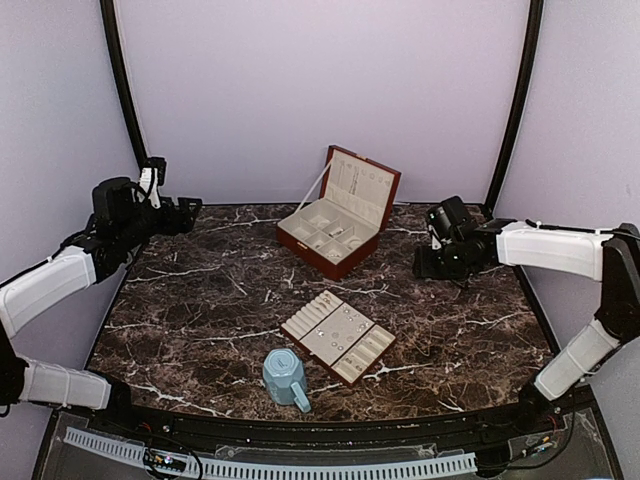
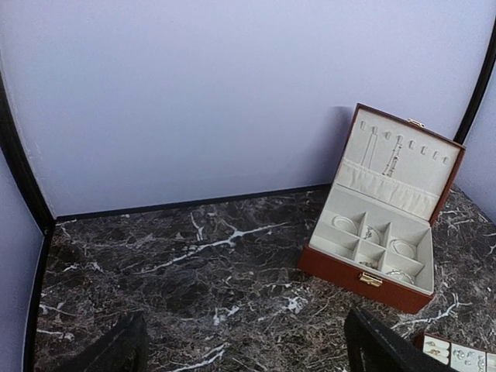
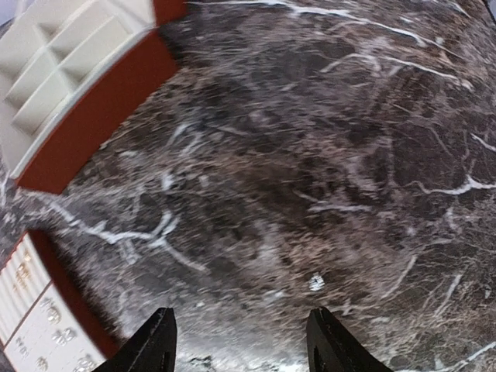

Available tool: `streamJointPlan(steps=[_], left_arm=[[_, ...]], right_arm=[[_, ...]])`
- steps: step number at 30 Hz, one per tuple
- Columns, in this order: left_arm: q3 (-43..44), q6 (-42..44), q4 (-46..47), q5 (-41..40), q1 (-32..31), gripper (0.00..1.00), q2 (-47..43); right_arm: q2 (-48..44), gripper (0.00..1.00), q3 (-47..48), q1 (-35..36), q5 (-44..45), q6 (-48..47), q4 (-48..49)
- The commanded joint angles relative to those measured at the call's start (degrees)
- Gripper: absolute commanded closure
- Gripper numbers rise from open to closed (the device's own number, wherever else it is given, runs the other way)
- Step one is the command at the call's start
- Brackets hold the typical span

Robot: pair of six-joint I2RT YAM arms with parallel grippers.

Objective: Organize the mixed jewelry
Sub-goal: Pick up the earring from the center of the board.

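Note:
My right gripper is above the tiny silvery stud (image 3: 316, 282), which is to its right in the wrist view, so it needs to lower and shift onto the stud.
Small silvery jewelry pieces (image 1: 343, 334) lie on the flat brown, cream-lined tray (image 1: 372, 345) at the table's middle. More silvery bits and thin hoops (image 2: 403, 248) rest in compartments of the open red-brown jewelry box (image 1: 338, 262). My left gripper (image 1: 186, 214) hovers at the far left, high above the marble. Its jaws are open and empty (image 2: 248, 353), facing the box (image 2: 364, 280). My right gripper (image 1: 433, 262) sits low to the right of the box, open and empty (image 3: 244, 345). A tiny bright speck (image 3: 316, 283) lies on the marble ahead of it. Whether it is jewelry I cannot tell.
A light-blue faceted mug (image 1: 285, 377) stands near the front edge, just left of the tray. The box lid (image 1: 362, 184) stands upright at the back. Purple walls close in the dark marble table (image 1: 200, 310) on three sides.

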Motion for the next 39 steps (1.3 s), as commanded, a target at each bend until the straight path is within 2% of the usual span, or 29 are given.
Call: streamJointPlan(steps=[1,10,20,30,39], left_arm=[[2.27,-1.1,-1.69,-2.01,1.8,0.1,-1.8],[2.11,0.82,-1.54,-2.45,1.88,0.1,-2.62],[2.1,1.19,-1.37,-2.14,1.88,0.1,-2.63],[2.1,0.72,-1.18,-1.49,1.88,0.1,-2.54],[2.1,0.61,-1.12,-1.19,1.88,0.1,-2.53]], right_arm=[[4.67,0.45,-0.97,-5.51,-0.79,-1.12,-0.12],[15.51,0.6,5.84,-7.79,-0.21,-6.69,-1.02],[17.6,0.79,6.62,-7.81,1.72,-6.66,-2.56],[15.68,0.82,4.07,-7.58,-1.5,-6.17,-2.23],[15.27,0.84,3.61,-6.77,-0.92,-6.02,-2.71]])
